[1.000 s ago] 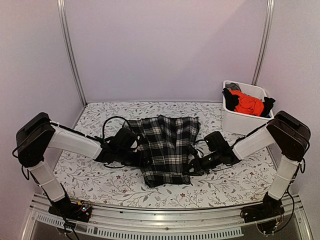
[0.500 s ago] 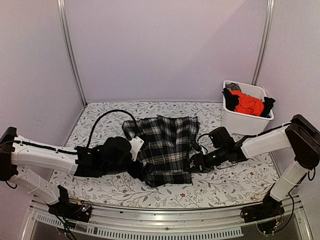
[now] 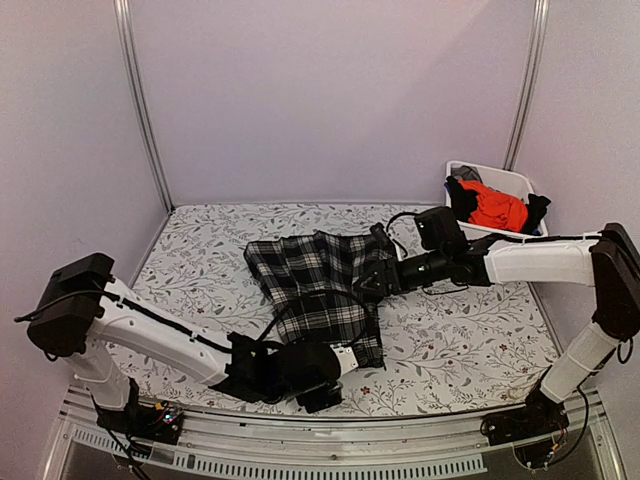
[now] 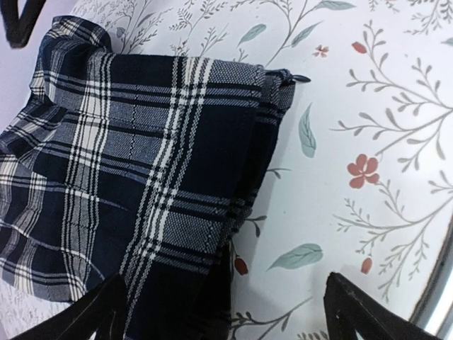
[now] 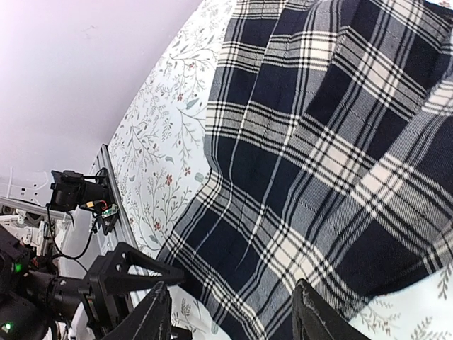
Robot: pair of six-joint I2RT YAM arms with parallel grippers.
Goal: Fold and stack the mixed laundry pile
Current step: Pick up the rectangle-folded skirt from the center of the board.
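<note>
The garment's near edge (image 3: 366, 363) (image 4: 190, 287) is not yet between the open fingers of my left gripper, so my left gripper should go down onto it, in toward the plaid garment.
The black-and-white plaid garment (image 3: 320, 290) lies spread on the table, also filling the left wrist view (image 4: 141, 177) and the right wrist view (image 5: 318, 142). My left gripper (image 3: 330, 380) (image 4: 226, 326) is open at the plaid's near corner, one finger over the cloth and the other over bare tablecloth. My right gripper (image 3: 372, 283) (image 5: 233, 322) hovers open above the plaid's far right part, holding nothing. An orange-red garment (image 3: 497, 208) and dark ones (image 3: 462, 198) sit in the bin.
The white plastic bin (image 3: 480, 245) stands at the back right on the floral tablecloth (image 3: 470, 340). A metal rail (image 3: 400, 440) runs along the near table edge. The left gripper's fingers (image 5: 120, 280) show in the right wrist view near that edge.
The right gripper opened, letting go of the plaid's right edge, and moved to its far right side. The left arm swung down to the plaid's near corner.
</note>
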